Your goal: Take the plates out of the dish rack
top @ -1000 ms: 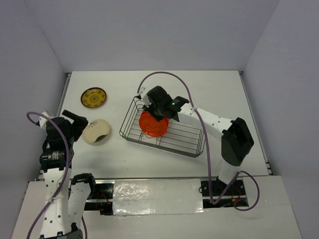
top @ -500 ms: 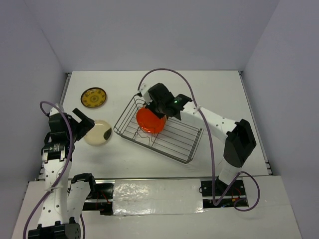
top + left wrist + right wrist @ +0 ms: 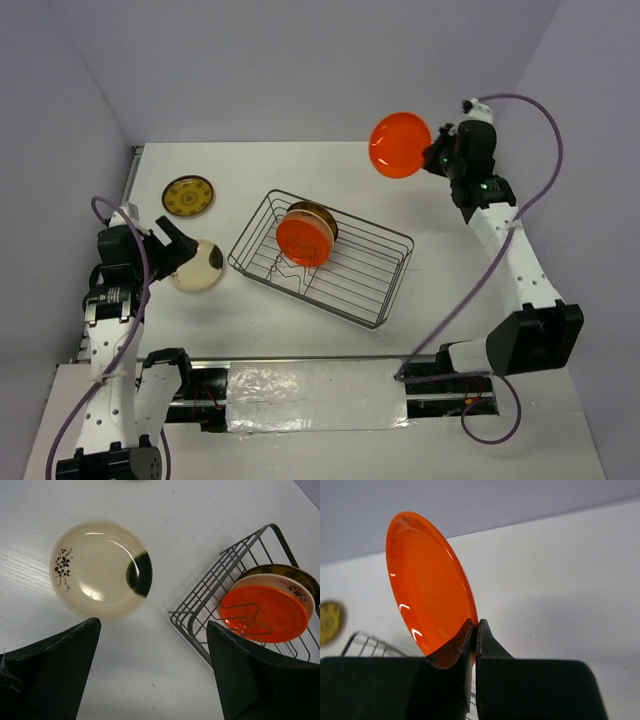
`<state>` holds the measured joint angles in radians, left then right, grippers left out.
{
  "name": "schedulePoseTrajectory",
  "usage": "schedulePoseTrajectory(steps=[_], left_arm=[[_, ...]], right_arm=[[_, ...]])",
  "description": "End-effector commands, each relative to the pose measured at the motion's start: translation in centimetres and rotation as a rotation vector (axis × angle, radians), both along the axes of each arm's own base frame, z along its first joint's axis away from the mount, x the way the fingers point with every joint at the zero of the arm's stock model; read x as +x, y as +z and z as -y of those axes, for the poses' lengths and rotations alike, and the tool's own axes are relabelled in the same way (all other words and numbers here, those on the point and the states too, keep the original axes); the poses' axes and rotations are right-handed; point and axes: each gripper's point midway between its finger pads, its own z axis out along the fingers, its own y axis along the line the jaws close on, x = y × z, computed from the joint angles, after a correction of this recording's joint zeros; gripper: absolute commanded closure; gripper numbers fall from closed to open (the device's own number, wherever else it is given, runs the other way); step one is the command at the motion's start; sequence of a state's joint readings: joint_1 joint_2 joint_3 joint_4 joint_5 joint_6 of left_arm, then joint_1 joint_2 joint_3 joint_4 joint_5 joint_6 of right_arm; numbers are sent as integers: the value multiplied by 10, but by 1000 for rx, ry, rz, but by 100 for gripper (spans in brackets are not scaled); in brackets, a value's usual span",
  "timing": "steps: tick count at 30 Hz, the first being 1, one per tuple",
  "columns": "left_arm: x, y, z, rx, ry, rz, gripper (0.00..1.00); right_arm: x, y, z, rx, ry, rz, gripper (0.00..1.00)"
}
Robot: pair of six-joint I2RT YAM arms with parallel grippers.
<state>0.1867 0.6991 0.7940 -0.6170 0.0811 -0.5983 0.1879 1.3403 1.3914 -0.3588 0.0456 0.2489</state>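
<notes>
My right gripper lowers to the bare tabletop past the rack's far corner [image 3: 420, 207] next and releases the orange-red plate's rim, since that spot is clear and below.
My right gripper [image 3: 432, 160] is shut on the rim of an orange-red plate [image 3: 399, 145] and holds it high above the table's far right; the right wrist view shows the plate [image 3: 427, 587] pinched on edge at my gripper [image 3: 474, 630]. The wire dish rack [image 3: 345, 285] stands mid-table and holds another orange-red plate [image 3: 303, 237], with a cream plate [image 3: 295, 586] and a dark yellow plate [image 3: 295, 574] behind it. My left gripper [image 3: 180, 245] is open and empty, over the bare table next to a cream plate [image 3: 197, 266] with a dark mark, which the left wrist view [image 3: 100, 570] also shows.
A dark yellow patterned plate [image 3: 188, 195] lies flat at the far left of the table. Purple-grey walls close the table on three sides. The rack [image 3: 220, 595] sits skewed, its left corner near the cream plate.
My right gripper has lifted an orange-red plate out of the rack and carried it up and to the far right. The rack turned and shifted left. The left arm shifted slightly.
</notes>
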Motion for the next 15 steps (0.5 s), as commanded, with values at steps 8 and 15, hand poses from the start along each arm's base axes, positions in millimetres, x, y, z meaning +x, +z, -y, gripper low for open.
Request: schedulePoseTrajectory(steps=[8, 15], left_arm=[[13, 6, 29, -27, -218, 59, 0], [13, 17, 25, 5, -210, 98, 0]], right_arm=[[60, -138, 114, 470, -321, -141, 100], [62, -195, 145, 419, -441, -256, 81]])
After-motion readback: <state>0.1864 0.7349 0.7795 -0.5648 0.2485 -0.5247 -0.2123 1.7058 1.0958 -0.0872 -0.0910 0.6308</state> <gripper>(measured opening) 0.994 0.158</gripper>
